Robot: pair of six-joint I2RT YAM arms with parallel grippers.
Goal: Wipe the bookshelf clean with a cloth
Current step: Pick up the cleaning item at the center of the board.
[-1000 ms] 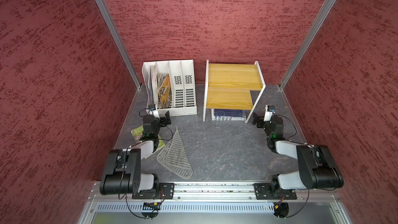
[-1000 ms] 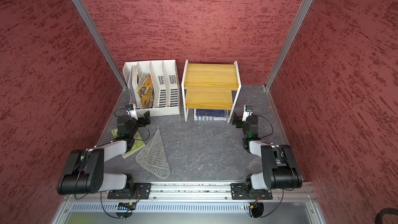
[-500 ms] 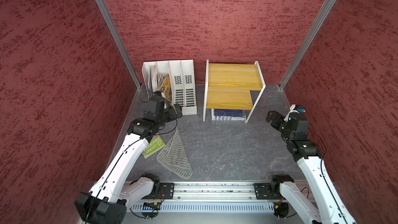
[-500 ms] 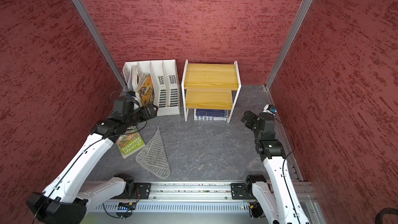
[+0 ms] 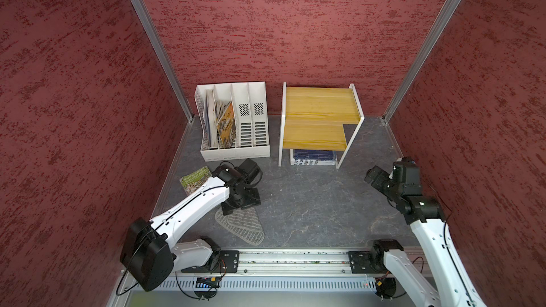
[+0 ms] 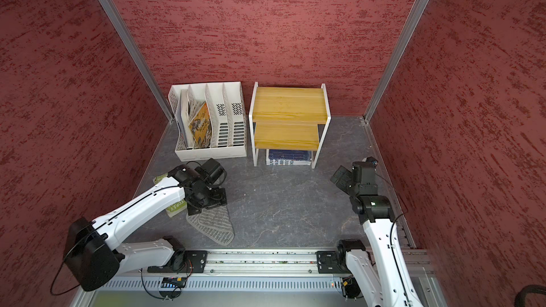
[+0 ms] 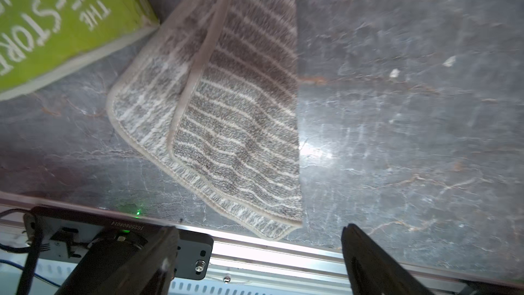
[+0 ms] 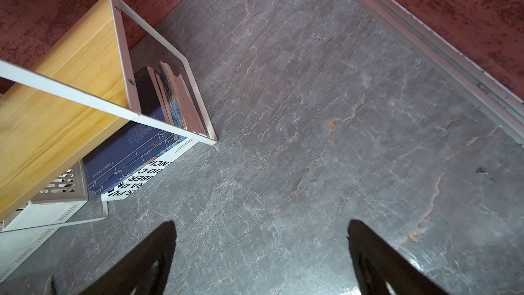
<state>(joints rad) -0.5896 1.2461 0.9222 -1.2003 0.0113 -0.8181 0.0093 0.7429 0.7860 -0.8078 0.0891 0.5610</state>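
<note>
The cloth lies on the floor beneath my left gripper's empty fingers. My left gripper will next go down open onto the striped middle of the grey-beige cloth [image 5: 243, 227] [image 7: 226, 114] and close there.
The bookshelf [image 5: 317, 119] [image 6: 288, 119], two yellow-tan boards between white side panels, stands at the back wall; the right wrist view shows its side [image 8: 65, 86]. The striped grey-beige cloth [image 5: 243, 227] [image 6: 212, 225] lies folded on the dark floor near the front rail. My left gripper [image 5: 240, 206] [image 6: 206, 202] points down over the cloth's far end, hiding that end in both top views. In the left wrist view the left gripper [image 7: 259, 229] is open and empty, above the cloth [image 7: 226, 114]. My right gripper [image 5: 373, 177] [image 8: 261, 224] hovers open over bare floor, right of the shelf.
A white file organizer [image 5: 233, 122] holding magazines stands left of the shelf. A green-covered book [image 5: 195, 180] [image 7: 56, 24] lies beside the cloth, partly under my left arm. Books [image 5: 313, 158] are stacked under the lower board. Red walls close in three sides; a metal rail [image 5: 295, 261] runs along the front.
Both arms have risen from their folded rest. The left arm swung toward the middle and turned its gripper down over the cloth. The right gripper has lifted and now faces the shelf.
</note>
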